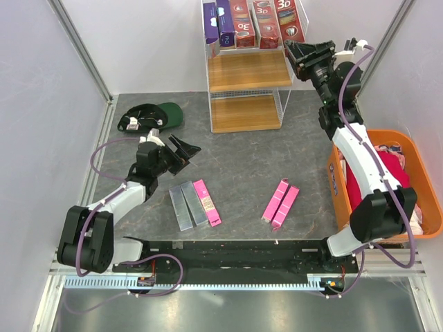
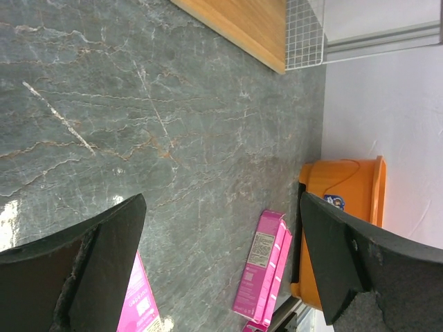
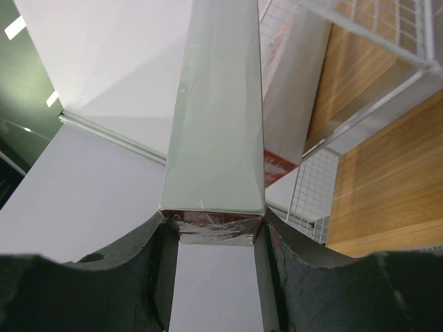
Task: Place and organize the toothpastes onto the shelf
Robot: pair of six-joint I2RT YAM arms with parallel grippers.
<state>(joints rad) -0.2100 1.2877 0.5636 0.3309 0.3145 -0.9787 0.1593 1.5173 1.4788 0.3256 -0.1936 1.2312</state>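
The held carton hangs above the shelf's wire rim, so my right gripper next needs to go down toward the neighbouring dark red carton, onto the end of the shelf's top board.
The shelf [image 1: 249, 72] stands at the far middle; its top board holds two purple cartons [image 1: 219, 26] and dark red "3D" cartons [image 1: 255, 24]. My right gripper [image 1: 296, 54] is shut on the rightmost dark red carton [image 1: 289, 19] at the shelf's right end. In the right wrist view the gripper [image 3: 214, 234] clamps the carton's end [image 3: 214, 138] beside another red carton [image 3: 291, 111]. My left gripper [image 1: 188, 148] is open and empty above the table. Two silver-grey cartons [image 1: 187, 205] and a pink one [image 1: 207, 202] lie near it. Two pink cartons [image 1: 280, 203] lie to the right, also in the left wrist view [image 2: 263, 266].
An orange basket [image 1: 421, 173] with red and white items stands at the right, also in the left wrist view [image 2: 346, 187]. A green cap [image 1: 158, 114] lies at the far left. The shelf's middle and lower boards [image 1: 246, 112] are bare. White walls close in both sides.
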